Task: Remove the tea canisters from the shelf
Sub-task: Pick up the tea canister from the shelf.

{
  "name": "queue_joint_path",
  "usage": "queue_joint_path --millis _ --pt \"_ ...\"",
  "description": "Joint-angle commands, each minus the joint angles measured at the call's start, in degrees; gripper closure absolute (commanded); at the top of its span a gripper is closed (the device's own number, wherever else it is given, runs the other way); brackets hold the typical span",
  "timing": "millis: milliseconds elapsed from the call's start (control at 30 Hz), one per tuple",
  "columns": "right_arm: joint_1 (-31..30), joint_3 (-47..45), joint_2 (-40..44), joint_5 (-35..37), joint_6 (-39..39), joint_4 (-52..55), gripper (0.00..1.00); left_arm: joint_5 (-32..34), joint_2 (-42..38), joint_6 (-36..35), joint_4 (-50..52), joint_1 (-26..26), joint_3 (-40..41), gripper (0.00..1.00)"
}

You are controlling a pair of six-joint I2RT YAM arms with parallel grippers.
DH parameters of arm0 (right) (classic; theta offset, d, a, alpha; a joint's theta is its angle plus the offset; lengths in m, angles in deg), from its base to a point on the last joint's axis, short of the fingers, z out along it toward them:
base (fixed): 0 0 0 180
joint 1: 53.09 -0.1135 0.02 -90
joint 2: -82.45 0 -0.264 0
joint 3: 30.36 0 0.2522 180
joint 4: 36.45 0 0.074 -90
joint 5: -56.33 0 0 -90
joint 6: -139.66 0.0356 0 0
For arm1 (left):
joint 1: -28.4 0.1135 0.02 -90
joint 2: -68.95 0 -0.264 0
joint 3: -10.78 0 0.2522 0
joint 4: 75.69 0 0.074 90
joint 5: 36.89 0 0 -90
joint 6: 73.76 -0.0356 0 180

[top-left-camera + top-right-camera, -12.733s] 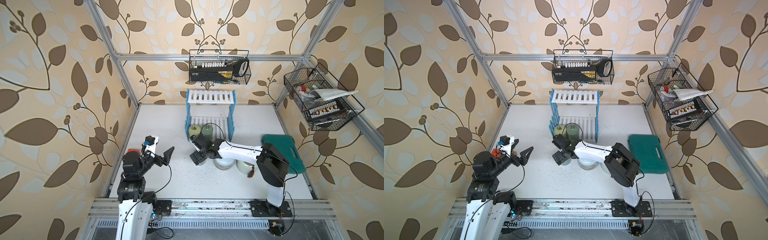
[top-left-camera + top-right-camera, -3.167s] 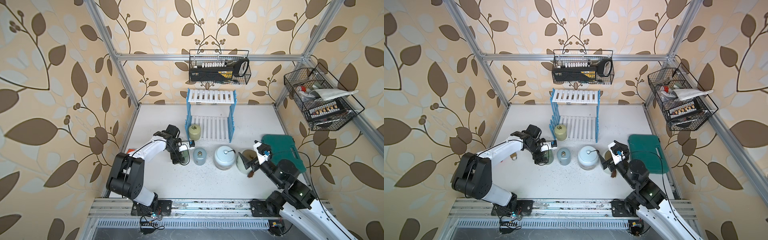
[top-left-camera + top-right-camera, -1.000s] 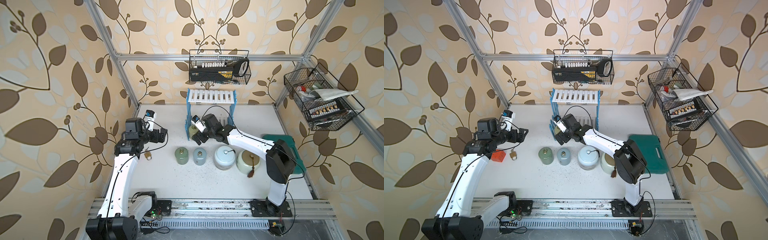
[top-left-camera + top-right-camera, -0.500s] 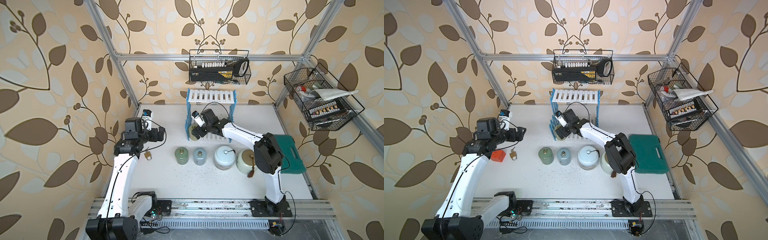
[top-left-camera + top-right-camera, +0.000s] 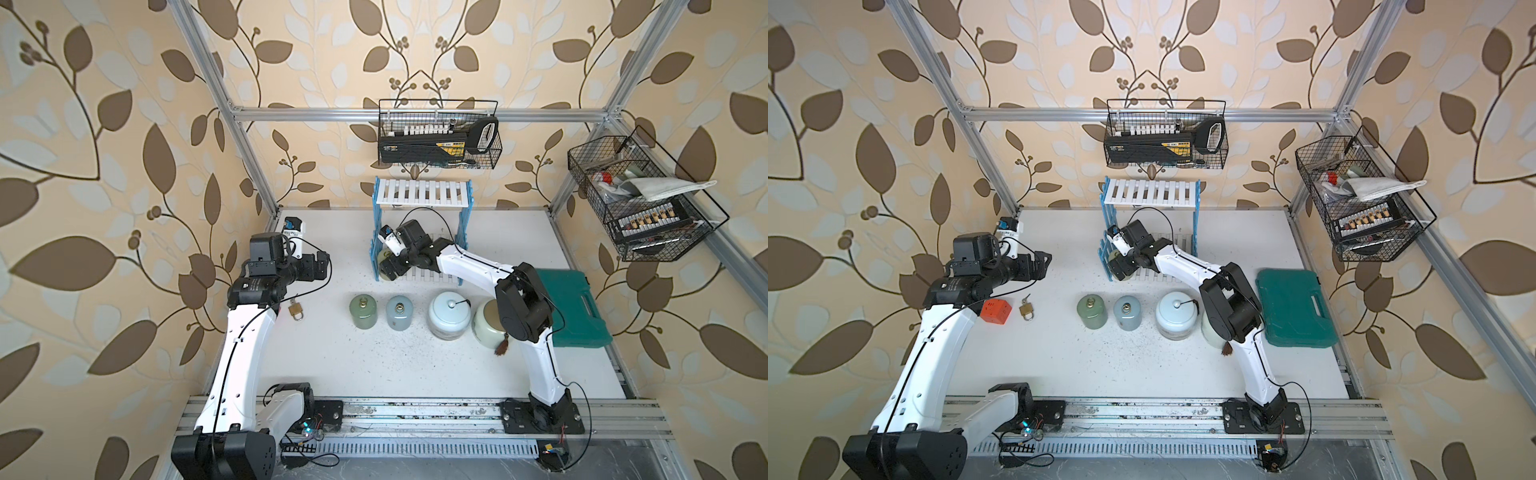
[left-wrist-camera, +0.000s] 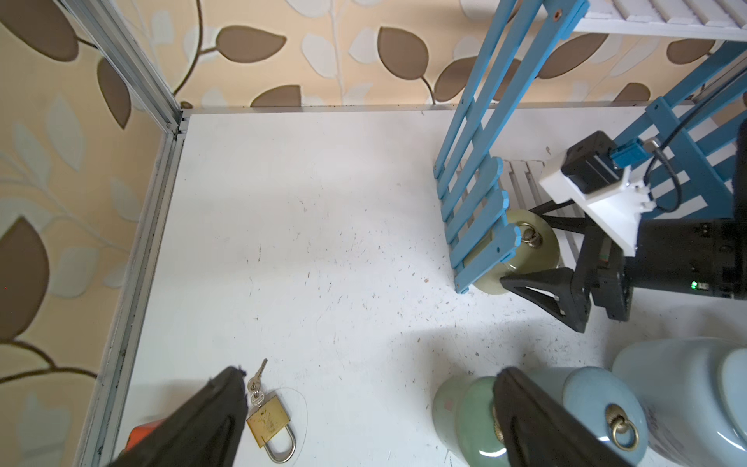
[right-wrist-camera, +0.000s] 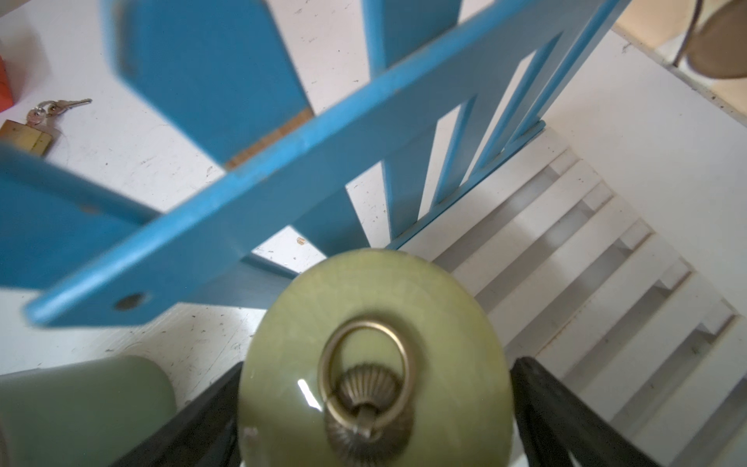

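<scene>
The yellow-green canister stands between the open fingers of my right gripper. Next I will move that gripper slightly farther in around the canister, toward the shelf's blue side, and close it.
The yellow-green canister [image 7: 364, 291] stands at the front left corner of the shelf's [image 5: 424, 193] lower tier. My right gripper [image 7: 380, 366] is open, with one finger on each side of this canister [image 5: 383, 254]. Four canisters stand in a row on the table before the shelf: green [image 5: 363, 311], grey-blue [image 5: 400, 312], pale-blue round [image 5: 448, 319] and cream [image 5: 484, 328], the last partly hidden by my right arm. My left gripper [image 5: 322, 266] hangs open and empty over the table's left side, apart from them all.
A brass padlock with keys [image 5: 296, 309] and a red-orange block [image 5: 995, 311] lie at the left. A green tool case [image 5: 573, 307] lies at the right. Black wire baskets hang on the back wall [image 5: 438, 141] and the right wall [image 5: 640, 199].
My right gripper has moved in from just in front of the shelf to straddle the yellow-green canister on the lower tier. My left arm has also moved a short way.
</scene>
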Motion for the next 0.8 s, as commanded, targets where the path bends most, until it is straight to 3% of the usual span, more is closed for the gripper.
queue_joint_path --millis 0,233,533,767 --pt "0.0 2.6 -2.4 -1.5 0.1 -0.1 0.07 0.9 -0.2 0.7 -0.8 0.4 -1.8 0.01" --pt "-0.1 3.5 -3.4 -2.4 -0.1 -0.3 0.22 1.8 -0.5 0.7 -0.3 0.4 -2.3 0.01" --pt "0.0 0.5 1.1 -1.0 -0.2 -0.2 0.66 3.0 -0.8 0.7 -1.5 0.4 -1.3 0.01" --pt "-0.2 -4.6 7.5 -0.7 0.9 -0.9 0.74 0.8 -1.1 1.6 -1.6 0.5 -0.7 0.01"
